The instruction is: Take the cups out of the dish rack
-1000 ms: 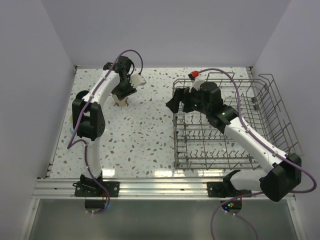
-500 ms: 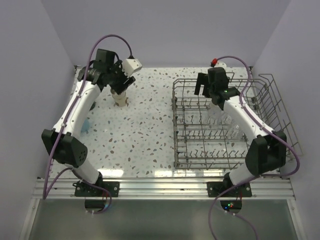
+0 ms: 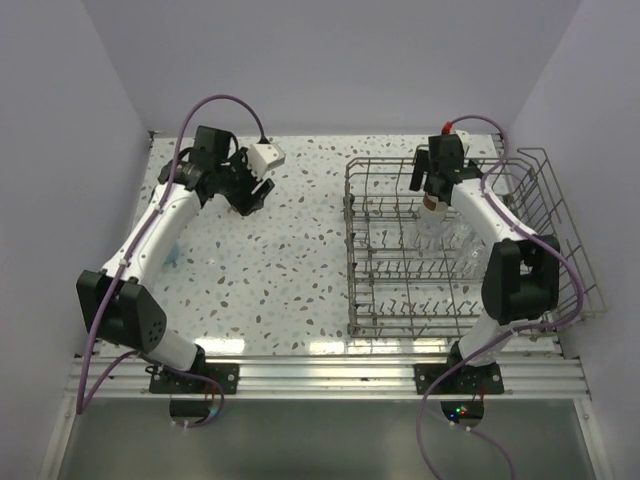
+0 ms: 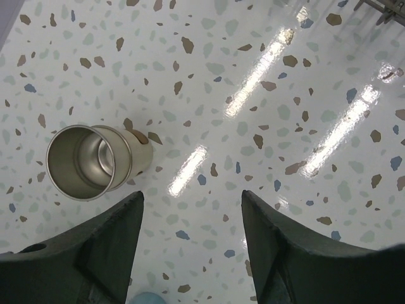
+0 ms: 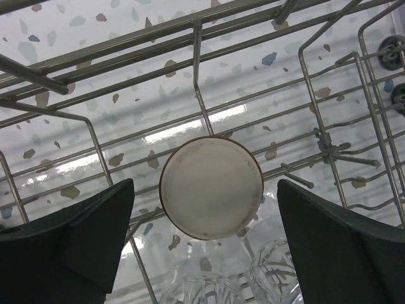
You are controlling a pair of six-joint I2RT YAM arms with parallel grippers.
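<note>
The upside-down cup sits lower in the rack, so my right gripper needs to go down around its pale base [image 3: 434, 203] [image 5: 211, 188] next, and then my fingers should close.
In the left wrist view a metallic beige tumbler [image 4: 95, 161] stands upright on the speckled table, just ahead and left of my open, empty left gripper [image 4: 190, 206]. In the top view the left gripper [image 3: 247, 194] hangs over that spot and hides the tumbler. My right gripper [image 3: 434, 186] is open above the far side of the grey wire dish rack [image 3: 365, 305]. Between its fingers, lower down, an upside-down cup [image 5: 211, 188] with a pale base and brown rim sits in the rack [image 5: 196, 57]. Clear glass tumblers [image 5: 205, 288] stand just nearer in the rack.
A bit of a light blue cup [image 3: 171, 256] shows on the table beside the left arm, and a blue edge [image 4: 145, 297] shows below the left fingers. The rack's tall wire sides [image 3: 570, 230] and tines surround the right gripper. Walls close the table on three sides.
The left gripper has let go of the metallic tumbler, which now stands on the table. The right arm has swung from the rack's left side to above the upside-down cup at its far side.
</note>
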